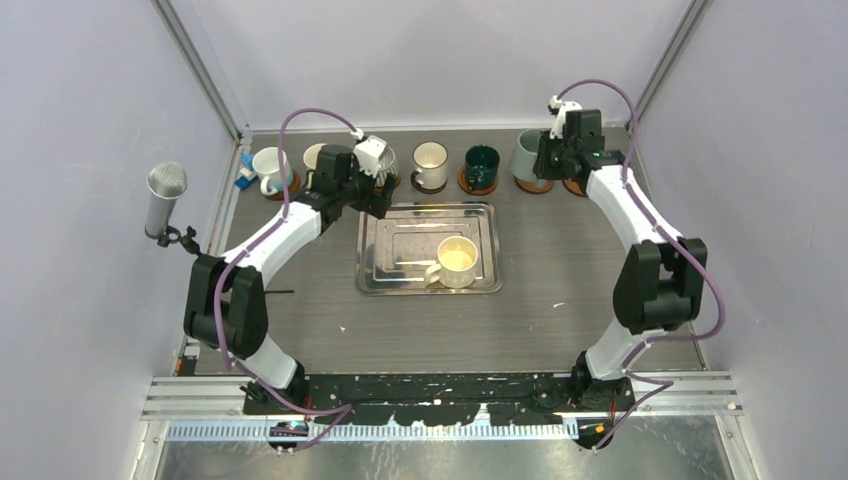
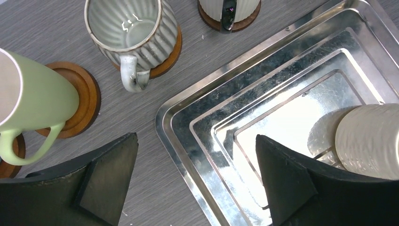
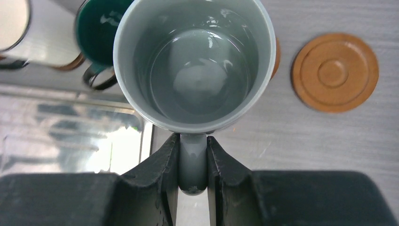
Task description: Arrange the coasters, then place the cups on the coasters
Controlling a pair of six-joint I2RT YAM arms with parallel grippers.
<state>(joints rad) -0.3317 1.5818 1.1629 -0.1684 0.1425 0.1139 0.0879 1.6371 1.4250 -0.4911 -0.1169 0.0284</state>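
The grey-blue cup [image 3: 195, 61] is still hanging above the coaster [image 3: 277, 58], so next my right gripper needs to lower it until it sits on that coaster and then let go of the handle.
My left gripper [image 2: 197, 188] hangs open and empty over the left rim of the steel tray [image 2: 188, 127]. Just beyond it a ribbed grey cup [image 2: 131, 33] stands on an orange-brown coaster [image 2: 170, 56]. A pale green-white cup [image 2: 37, 94] rests on another coaster [image 2: 82, 94]. A cream cup [image 1: 457, 262] stands in the tray. My right gripper [image 3: 193, 165] is shut on the handle of the grey-blue cup [image 3: 195, 61], which stands over a coaster [image 3: 276, 55] at the back right. To its right lies an empty coaster [image 3: 335, 71].
More cups stand on coasters along the back row: a white one [image 1: 270, 168] at the far left, a white one [image 1: 430, 165] and a dark teal one [image 1: 481, 167] in the middle. A microphone [image 1: 165, 200] stands at the left wall.
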